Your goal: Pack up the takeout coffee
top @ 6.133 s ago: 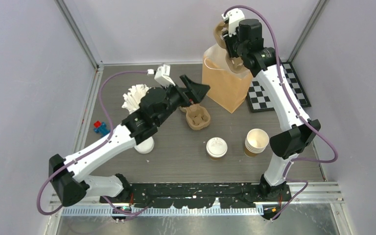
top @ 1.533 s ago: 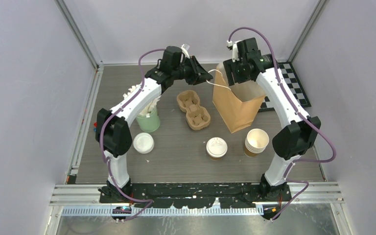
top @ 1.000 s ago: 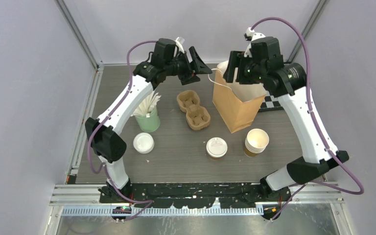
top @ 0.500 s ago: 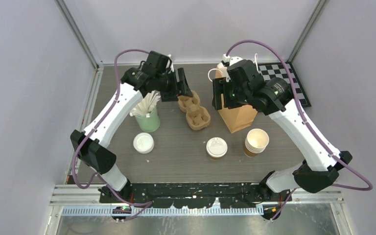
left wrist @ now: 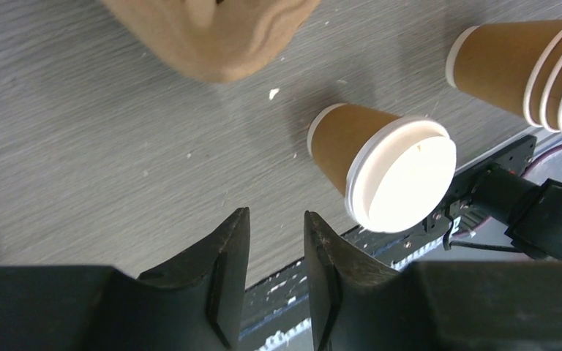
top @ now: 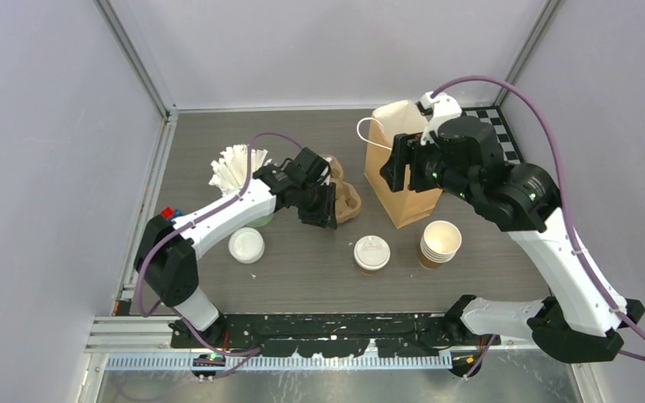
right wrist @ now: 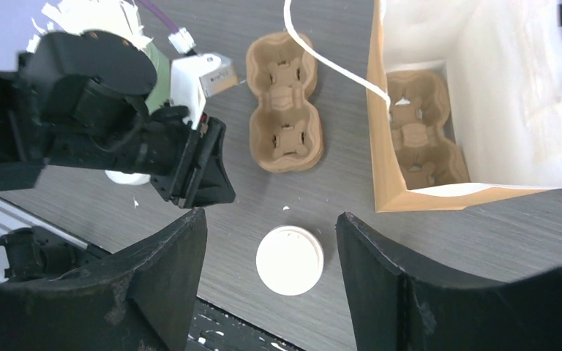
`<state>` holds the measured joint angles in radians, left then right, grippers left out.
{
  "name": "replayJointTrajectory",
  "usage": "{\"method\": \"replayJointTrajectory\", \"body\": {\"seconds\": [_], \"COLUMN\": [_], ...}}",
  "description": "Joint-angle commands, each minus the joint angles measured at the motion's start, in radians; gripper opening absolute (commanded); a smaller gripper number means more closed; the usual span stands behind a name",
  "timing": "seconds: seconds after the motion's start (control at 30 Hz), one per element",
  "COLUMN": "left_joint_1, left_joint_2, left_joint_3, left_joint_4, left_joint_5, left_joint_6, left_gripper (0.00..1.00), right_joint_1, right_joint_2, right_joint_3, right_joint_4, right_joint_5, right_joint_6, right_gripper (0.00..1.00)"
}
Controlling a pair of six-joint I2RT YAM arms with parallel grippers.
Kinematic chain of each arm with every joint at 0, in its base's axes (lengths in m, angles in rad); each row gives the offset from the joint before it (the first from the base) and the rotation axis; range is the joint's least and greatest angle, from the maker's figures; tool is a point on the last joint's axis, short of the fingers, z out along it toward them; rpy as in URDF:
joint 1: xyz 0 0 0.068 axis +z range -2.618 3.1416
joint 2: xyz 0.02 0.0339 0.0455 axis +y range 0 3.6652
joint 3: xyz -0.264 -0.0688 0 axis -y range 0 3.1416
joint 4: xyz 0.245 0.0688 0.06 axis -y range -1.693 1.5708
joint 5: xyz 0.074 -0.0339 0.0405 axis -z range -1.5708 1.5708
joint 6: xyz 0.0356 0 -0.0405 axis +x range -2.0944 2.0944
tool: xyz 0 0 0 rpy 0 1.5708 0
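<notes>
The robot needs to move its right gripper down and outward next to close on the bag's rim by the handle's near end (top: 390, 149) (right wrist: 389, 108), since that thin paper edge stands upright and uncovered.
The takeout coffee (top: 372, 253), a brown paper cup with a white lid, stands at the table's front middle. In the left wrist view the takeout coffee (left wrist: 380, 174) is ahead and to the right of my left gripper (left wrist: 276, 219), whose jaws stand a narrow gap apart with nothing between them. From above, my left gripper (top: 322, 211) hovers over a cardboard cup carrier (top: 348, 200). My right gripper (top: 396, 168) hangs high beside the brown paper bag (top: 403, 197), wide open and empty. The right wrist view frames the coffee's lid (right wrist: 290, 259) far below my right gripper (right wrist: 271, 219).
A second cup carrier (right wrist: 416, 139) lies inside the bag (right wrist: 512, 95). A stack of lidless cups (top: 441, 242) stands right of the coffee. A loose white lid (top: 246, 245) and a holder of white stirrers (top: 235, 161) sit on the left. A checkerboard (top: 504, 134) lies behind the bag.
The left arm has swung down and forward from the bag's handle to the carrier on the table, its jaws narrowing. The right arm has pulled back and up from the bag.
</notes>
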<state>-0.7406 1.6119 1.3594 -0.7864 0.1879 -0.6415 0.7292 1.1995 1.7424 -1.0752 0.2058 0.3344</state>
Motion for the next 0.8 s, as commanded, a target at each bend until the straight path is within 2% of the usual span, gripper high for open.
{"method": "replayJointTrajectory", "body": {"seconds": [0.0,0.23,0.53,0.77], "left_joint_1": [-0.023,-0.054,-0.064,-0.034], "left_joint_2": [0.007,0.091,0.187,0.253], "left_joint_3": [-0.071,-0.129,-0.115,-0.036], "left_joint_4": [0.238,0.417,0.453,0.424], "left_joint_5": [0.028,0.016,-0.061,-0.116], "left_joint_6": [0.002,-0.008,0.014,0.046], "left_gripper": [0.34,0.30,0.29,0.29], "right_joint_1": [0.004,0.003,0.004,0.004], "right_joint_2": [-0.048,-0.088,-0.114,-0.072], "right_joint_3": [-0.012,-0.014,-0.057,-0.066], "right_joint_4": [0.070,0.020,0.011,-0.009], "right_joint_5": [0.055,0.097,0.139,0.155], "right_joint_6": [-0.023,-0.015,-0.006,-0.028], "right_gripper": [0.70,0.70,0.70,0.71]}}
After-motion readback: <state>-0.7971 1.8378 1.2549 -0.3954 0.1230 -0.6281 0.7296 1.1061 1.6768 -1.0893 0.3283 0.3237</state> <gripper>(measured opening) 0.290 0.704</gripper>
